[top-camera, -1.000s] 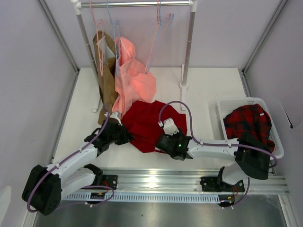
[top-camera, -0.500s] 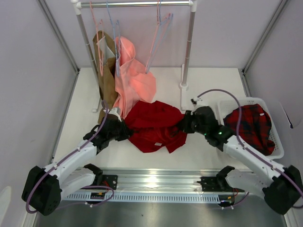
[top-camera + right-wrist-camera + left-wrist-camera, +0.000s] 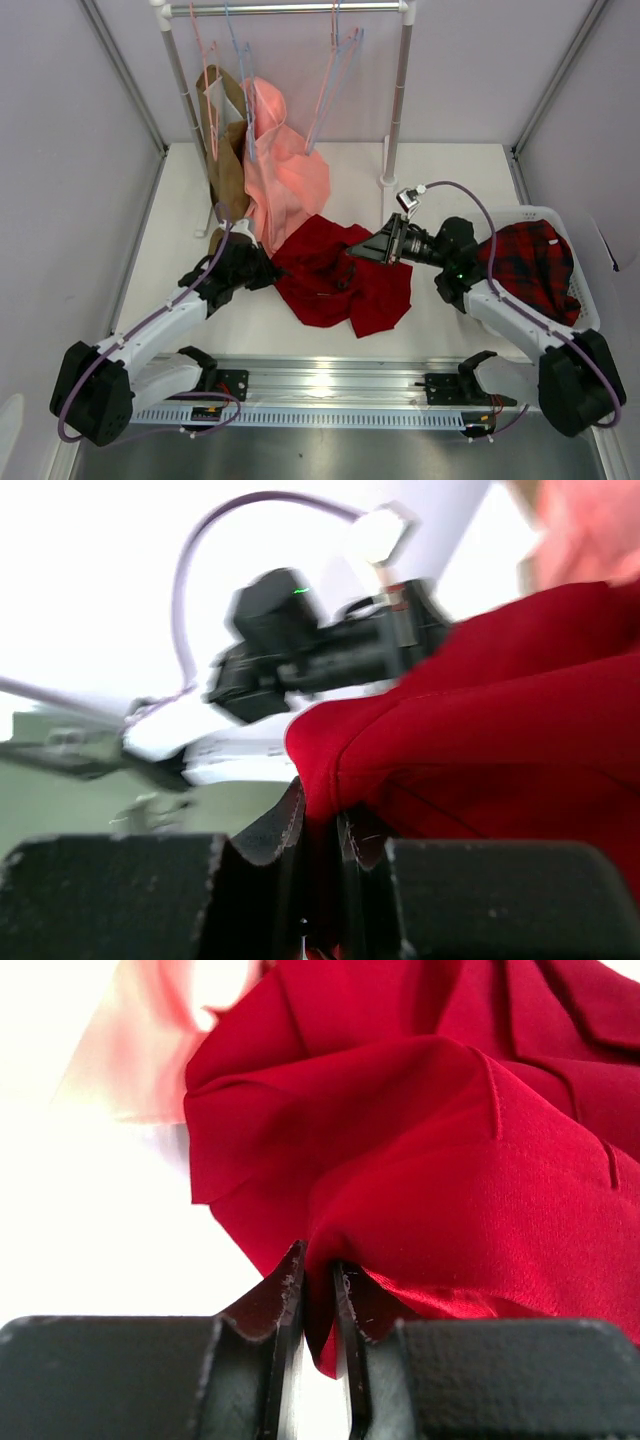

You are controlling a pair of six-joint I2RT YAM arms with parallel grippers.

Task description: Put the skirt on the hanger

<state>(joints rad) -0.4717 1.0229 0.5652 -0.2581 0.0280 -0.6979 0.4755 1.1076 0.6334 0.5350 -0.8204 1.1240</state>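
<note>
Next, my right gripper will lower, tilting its fingers down onto the crumpled skirt (image 3: pixel 352 264), then open there.
The dark red skirt (image 3: pixel 335 285) lies crumpled on the white table in the top view. My left gripper (image 3: pixel 268 276) is shut on its left edge; the left wrist view shows a red fold (image 3: pixel 450 1160) pinched between the fingers of the left gripper (image 3: pixel 318 1282). My right gripper (image 3: pixel 358 251) is shut on the skirt's upper right edge and holds it raised off the table. In the right wrist view the skirt (image 3: pixel 500 740) runs down into the right gripper (image 3: pixel 320 825). A thin pale pink hanger (image 3: pixel 330 95) hangs bare from the rail at the back, right of centre.
On the rail's left hang a salmon-pink garment (image 3: pixel 290 170), a brown garment (image 3: pixel 225 160) and a light blue hanger (image 3: pixel 240 60). The rail's right post (image 3: pixel 395 110) stands behind the skirt. A white basket (image 3: pixel 470 225) at right holds red-and-black plaid cloth (image 3: pixel 528 260).
My right arm swung from the skirt's front edge round to its right side, shut on the upper right edge and lifted it. The skirt bunched up. My left gripper kept its hold.
</note>
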